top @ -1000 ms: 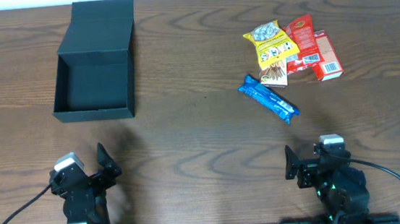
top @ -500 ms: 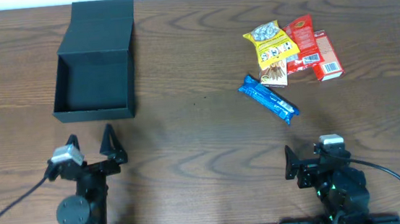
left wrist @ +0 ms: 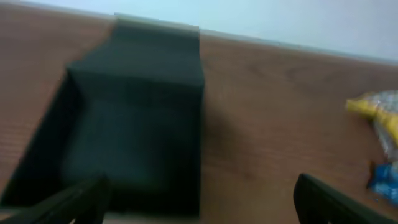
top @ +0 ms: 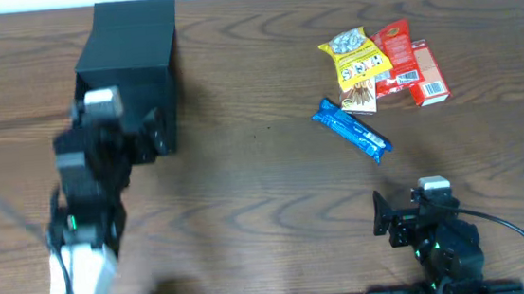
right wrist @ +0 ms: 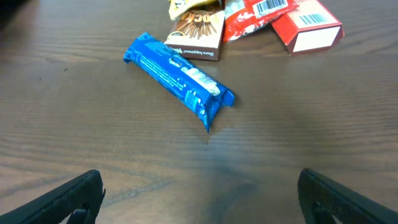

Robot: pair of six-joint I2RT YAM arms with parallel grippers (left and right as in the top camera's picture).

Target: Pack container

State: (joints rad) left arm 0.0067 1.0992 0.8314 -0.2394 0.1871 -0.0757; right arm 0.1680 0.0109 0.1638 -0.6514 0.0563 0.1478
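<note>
My left gripper's open fingers are on either side of the rim of the box's side [top: 177,128] [left wrist: 200,180] facing the blue snack bar, with the rim midway between them, so my left gripper will lower onto that thin rim next.
The container is a matte black box with its flap lid [top: 133,34] lying open at the back left; the left wrist view shows it blurred, its cavity [left wrist: 137,118] empty. My left gripper [top: 129,132] is raised over the box's front part, open and empty [left wrist: 200,186]. My right gripper [top: 409,214] rests open and empty at the table's front right [right wrist: 199,186]. A blue snack bar [top: 351,130] lies ahead of it [right wrist: 180,81].
At the back right lie a yellow packet [top: 354,55], a red packet [top: 392,55], a small red carton [top: 429,73] and a brown stick-snack box [top: 360,95]. The carton [right wrist: 311,28] and brown box [right wrist: 199,31] show in the right wrist view.
My left arm has lifted from the front edge and swung back toward the container, now covering its open cavity from above. The right arm has not moved.
</note>
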